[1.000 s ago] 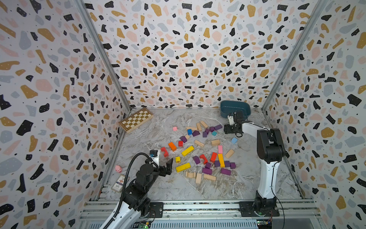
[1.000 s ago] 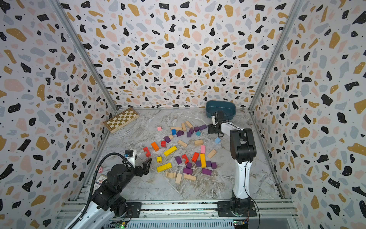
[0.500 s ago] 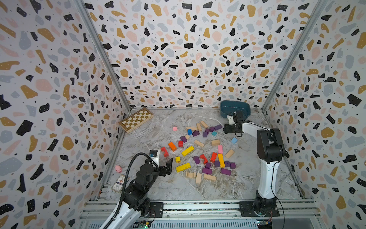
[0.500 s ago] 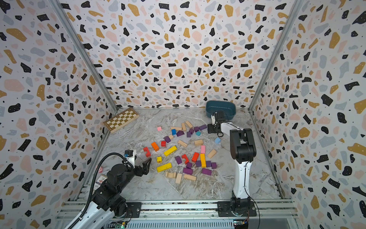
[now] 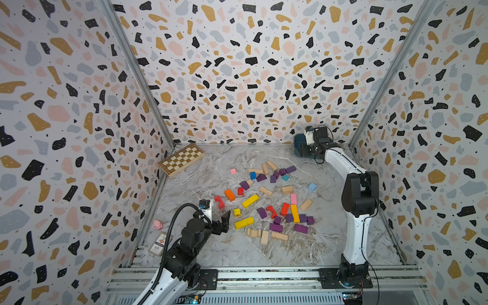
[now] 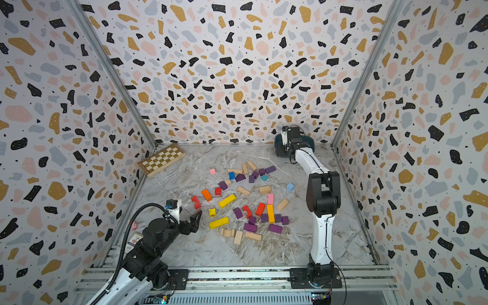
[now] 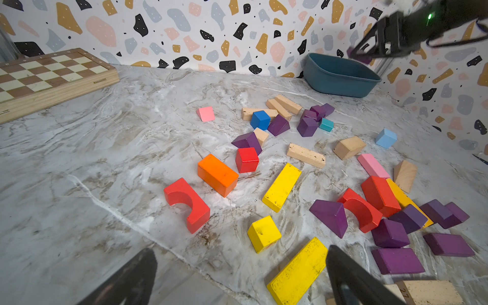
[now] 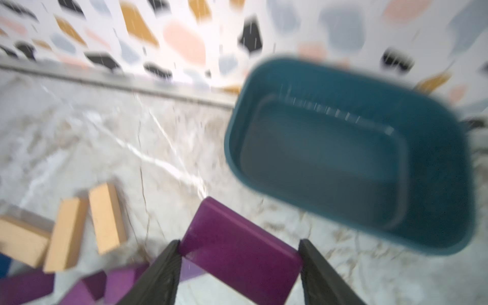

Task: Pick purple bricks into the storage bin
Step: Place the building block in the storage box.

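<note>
My right gripper moves outward past the bin's near rim next, over the bin's empty bottom, and releases the purple brick, which still hangs short of it.
A flat purple brick (image 8: 237, 248) hangs between the fingers of my right gripper (image 8: 239, 241), which is shut on it. The gripper (image 5: 304, 151) is raised at the back right, just in front of the dark teal storage bin (image 8: 330, 158), whose inside shows nothing. The left wrist view shows the bin (image 7: 340, 76) against the back wall. Several purple bricks lie on the marble floor in a far cluster (image 5: 280, 173) and a near cluster (image 5: 290, 221), also (image 7: 396, 260). My left gripper (image 7: 240, 253) stands open and holds nothing, low at the front left (image 5: 223, 221).
A wooden chessboard (image 5: 182, 159) lies at the back left. Red, orange, yellow, pink, blue and plain wooden blocks mix with the purple ones; a long yellow bar (image 7: 298, 272) lies by my left fingers. A pink pig toy (image 5: 158, 224) and a card pack (image 5: 160, 243) sit by the left wall.
My right gripper has risen and moved back toward the bin with the purple brick in it. The left arm has not moved.
</note>
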